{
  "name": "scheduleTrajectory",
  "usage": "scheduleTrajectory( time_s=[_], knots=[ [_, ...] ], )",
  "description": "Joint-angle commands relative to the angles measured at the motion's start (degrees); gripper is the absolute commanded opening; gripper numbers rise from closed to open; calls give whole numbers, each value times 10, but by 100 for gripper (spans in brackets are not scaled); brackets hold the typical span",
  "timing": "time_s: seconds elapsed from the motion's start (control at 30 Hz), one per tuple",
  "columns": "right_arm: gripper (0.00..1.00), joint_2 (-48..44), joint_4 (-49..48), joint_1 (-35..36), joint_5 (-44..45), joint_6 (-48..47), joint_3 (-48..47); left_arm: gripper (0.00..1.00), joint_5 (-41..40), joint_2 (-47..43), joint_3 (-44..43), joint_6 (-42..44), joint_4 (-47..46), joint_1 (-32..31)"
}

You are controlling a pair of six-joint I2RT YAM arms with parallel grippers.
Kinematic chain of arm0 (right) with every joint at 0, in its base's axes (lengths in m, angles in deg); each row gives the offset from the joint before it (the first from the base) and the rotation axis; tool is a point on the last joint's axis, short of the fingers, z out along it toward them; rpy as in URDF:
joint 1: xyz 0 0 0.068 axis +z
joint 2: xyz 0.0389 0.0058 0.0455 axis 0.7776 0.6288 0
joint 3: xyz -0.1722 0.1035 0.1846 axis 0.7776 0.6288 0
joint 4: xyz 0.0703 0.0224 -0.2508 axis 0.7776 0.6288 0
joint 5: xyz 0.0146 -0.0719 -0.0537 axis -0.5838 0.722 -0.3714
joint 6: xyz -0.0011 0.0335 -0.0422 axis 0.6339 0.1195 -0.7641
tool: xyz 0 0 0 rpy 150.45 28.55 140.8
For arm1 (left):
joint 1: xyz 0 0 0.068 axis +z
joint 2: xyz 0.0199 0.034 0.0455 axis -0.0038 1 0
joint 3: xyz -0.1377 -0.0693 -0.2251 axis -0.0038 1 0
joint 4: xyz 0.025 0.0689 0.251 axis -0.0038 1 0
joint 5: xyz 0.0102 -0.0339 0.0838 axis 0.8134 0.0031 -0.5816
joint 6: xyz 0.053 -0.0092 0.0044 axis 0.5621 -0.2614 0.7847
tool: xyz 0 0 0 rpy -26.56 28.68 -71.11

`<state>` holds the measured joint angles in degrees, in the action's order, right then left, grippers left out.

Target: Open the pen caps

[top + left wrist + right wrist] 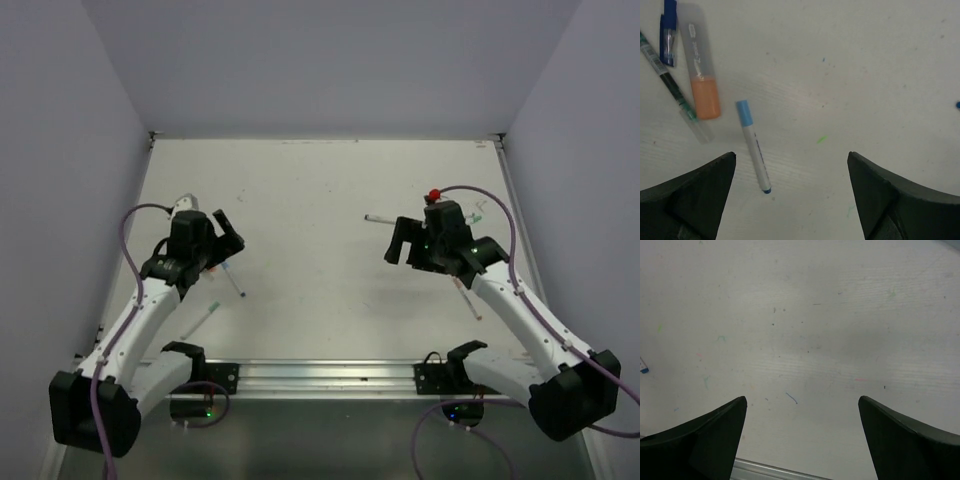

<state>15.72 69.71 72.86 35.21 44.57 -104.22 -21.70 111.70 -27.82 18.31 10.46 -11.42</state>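
My right gripper moves across the table next, turning and coming down onto the white pen body's dark-blue end [241, 292] [644, 369].
In the left wrist view a thin white pen [755, 150] with a light-blue cap [743, 111] lies on the table just inside my left finger. An orange highlighter [701, 70], a green pen [672, 87] and a blue pen [668, 30] lie at the upper left. My left gripper [791, 156] is open and empty above the table. In the top view it [232, 232] hovers over the white pen [233, 279]. My right gripper [802, 399] is open and empty over bare table. In the top view it [394, 242] is near a black-tipped pen [378, 218].
A green-ended pen [203, 318] lies near the left arm. An orange pen [467, 298] lies beside the right arm, and greenish pens [478, 212] lie behind it. A metal rail [320, 376] runs along the near table edge. Walls enclose the left, right and back.
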Motion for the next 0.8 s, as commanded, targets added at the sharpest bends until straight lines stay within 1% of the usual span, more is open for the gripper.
scheduleTrajectory(
  time_s=[0.0,0.03,0.1,0.13,0.17,0.2,0.23,0.27,0.3,0.33,0.37,0.4,0.43,0.5,0.57,0.6,0.67,0.77],
  knots=[
    [99,35,-12,60,26,-19,-38,96,-7,62,-22,20,63,6],
    [99,50,-13,95,34,-18,-43,96,-16,68,-22,19,58,6],
    [99,99,-31,133,58,-13,-63,94,-23,77,-27,16,58,7],
    [99,116,-39,168,59,-15,-70,94,-31,76,-31,14,62,7],
    [99,133,-48,188,58,-19,-85,94,-36,73,-34,6,66,8],
    [99,174,-70,206,56,-22,-96,94,-42,58,-37,3,74,8],
    [99,191,-82,240,56,-27,-107,94,-57,45,-41,2,77,9],
    [99,211,-96,258,62,-38,-127,94,-70,31,-45,-5,84,9],
    [99,244,-123,274,63,-43,-137,92,-91,-7,-50,-12,110,9],
    [99,265,-137,304,62,-51,-149,91,-132,-30,-57,-18,119,9],
    [99,284,-161,316,64,-65,-176,91,-148,-56,-58,-20,125,9],
    [97,302,-175,328,65,-70,-190,91,-163,-111,-55,-19,128,9],
    [96,345,-188,348,66,-76,-203,91,-189,-136,-55,-20,132,8],
    [93,388,-213,364,73,-83,-249,91,-213,-190,-60,-33,151,8],
    [87,442,-230,381,80,-85,-286,91,-242,-206,-77,-68,174,9],
    [86,456,-252,386,86,-85,-294,91,-253,-208,-85,-83,203,8],
    [84,494,-291,407,99,-94,-309,91,-273,-203,-103,-114,222,8],
    [80,546,-299,427,125,-107,-348,91,-289,-174,-111,-140,242,8]
  ],
)
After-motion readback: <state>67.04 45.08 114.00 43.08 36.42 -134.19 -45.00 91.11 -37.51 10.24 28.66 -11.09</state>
